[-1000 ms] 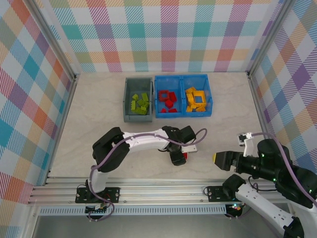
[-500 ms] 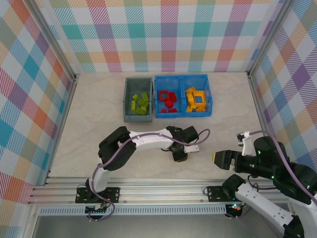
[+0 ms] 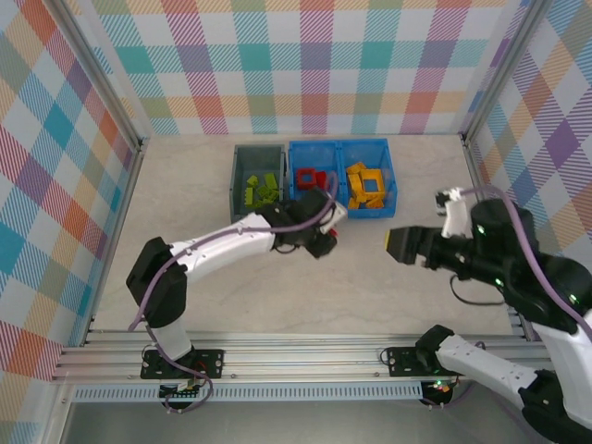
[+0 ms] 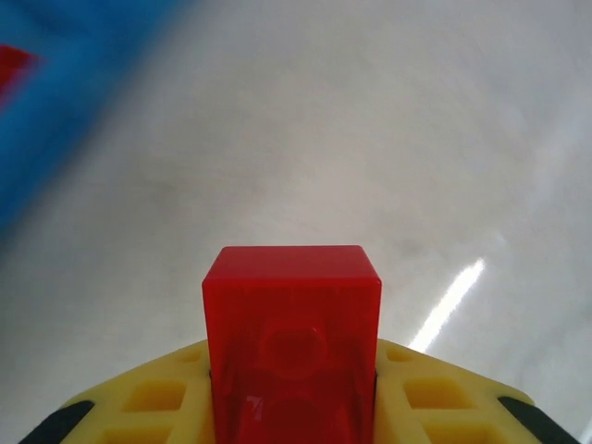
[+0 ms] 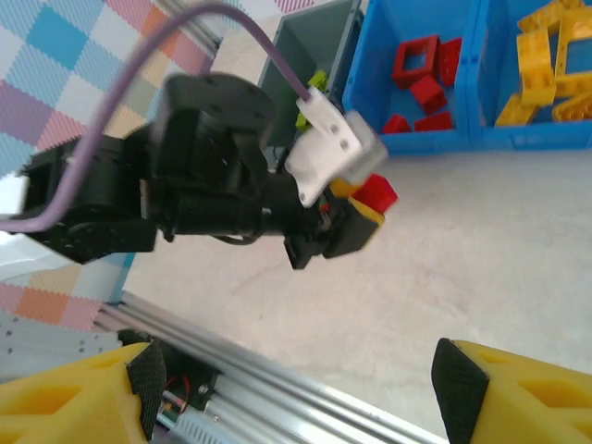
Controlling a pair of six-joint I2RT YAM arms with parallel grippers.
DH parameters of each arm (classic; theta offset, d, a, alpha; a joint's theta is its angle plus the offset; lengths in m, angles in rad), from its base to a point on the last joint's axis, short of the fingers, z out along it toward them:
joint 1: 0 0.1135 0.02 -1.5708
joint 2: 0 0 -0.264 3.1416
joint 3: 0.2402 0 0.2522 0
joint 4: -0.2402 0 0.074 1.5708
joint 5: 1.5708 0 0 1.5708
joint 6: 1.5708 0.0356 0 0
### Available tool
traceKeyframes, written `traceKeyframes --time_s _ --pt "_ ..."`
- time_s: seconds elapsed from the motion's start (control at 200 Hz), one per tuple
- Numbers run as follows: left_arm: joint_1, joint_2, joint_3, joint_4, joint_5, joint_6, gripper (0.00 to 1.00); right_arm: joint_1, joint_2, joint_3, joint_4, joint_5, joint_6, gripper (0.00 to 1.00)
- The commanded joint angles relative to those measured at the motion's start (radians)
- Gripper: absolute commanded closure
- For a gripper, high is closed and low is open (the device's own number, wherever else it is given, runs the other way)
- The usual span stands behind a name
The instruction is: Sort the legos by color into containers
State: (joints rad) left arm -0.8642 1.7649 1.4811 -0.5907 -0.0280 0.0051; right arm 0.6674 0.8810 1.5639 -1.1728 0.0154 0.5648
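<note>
I should next move my left gripper outward over the blue container's near side to the section of red legos and release the red lego there, as the colors match.
My left gripper (image 3: 322, 240) is shut on a red lego (image 4: 291, 324), a small brick that stands up between its yellow fingers (image 4: 157, 400). It hangs over the table just in front of the blue container (image 3: 341, 174). From the right wrist view the same red lego (image 5: 376, 192) pokes out of the left gripper (image 5: 359, 215). The blue container holds red legos (image 3: 311, 181) on its left and yellow legos (image 3: 365, 185) on its right. The grey container (image 3: 238, 185) holds green legos (image 3: 263, 192). My right gripper (image 3: 396, 243) hovers to the right, open, its fingers (image 5: 518, 398) wide apart around nothing.
The left arm (image 3: 217, 250) stretches across the table's middle and covers the front edges of the grey bin and the red compartment. An aluminium rail (image 3: 296, 347) runs along the near edge. Checked walls (image 3: 314, 65) and metal posts close in the back and sides.
The left gripper shut on the red lego near the table's front, then carried it back and left towards the bins. The right arm rose and moved back.
</note>
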Motion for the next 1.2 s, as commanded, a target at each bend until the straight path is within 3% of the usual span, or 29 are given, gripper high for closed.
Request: traceKeyframes --time_s 0.0,0.17,0.315,0.605,0.755,0.875,0.975,1.195 --pt "0.057 0.078 0.148 -0.083 -0.087 -0.141 0.77 0.003 0.076 -0.004 0.11 0.033 -0.05 0.23" --pt "0.115 0.243 0.377 -0.133 -0.132 -0.208 0.77 -0.001 0.13 -0.097 0.227 0.004 -0.048 0.22" --pt "0.176 0.396 0.562 -0.176 -0.053 -0.284 0.77 -0.005 0.142 -0.197 0.312 -0.006 -0.035 0.23" --pt "0.25 0.578 0.727 -0.12 0.178 -0.392 0.73 -0.016 0.142 -0.26 0.337 -0.018 -0.022 0.23" --pt "0.263 0.635 0.76 -0.126 0.21 -0.43 0.69 -0.023 0.145 -0.276 0.346 -0.028 -0.016 0.23" --pt "0.28 0.642 0.738 -0.098 0.26 -0.466 0.54 -0.023 0.153 -0.291 0.356 -0.047 -0.009 0.23" --pt "0.281 0.623 0.711 -0.064 0.293 -0.47 0.49 -0.023 0.148 -0.304 0.362 -0.053 -0.006 0.23" --pt "0.282 0.506 0.606 -0.018 0.268 -0.48 0.5 -0.024 0.129 -0.328 0.358 -0.047 -0.004 0.23"
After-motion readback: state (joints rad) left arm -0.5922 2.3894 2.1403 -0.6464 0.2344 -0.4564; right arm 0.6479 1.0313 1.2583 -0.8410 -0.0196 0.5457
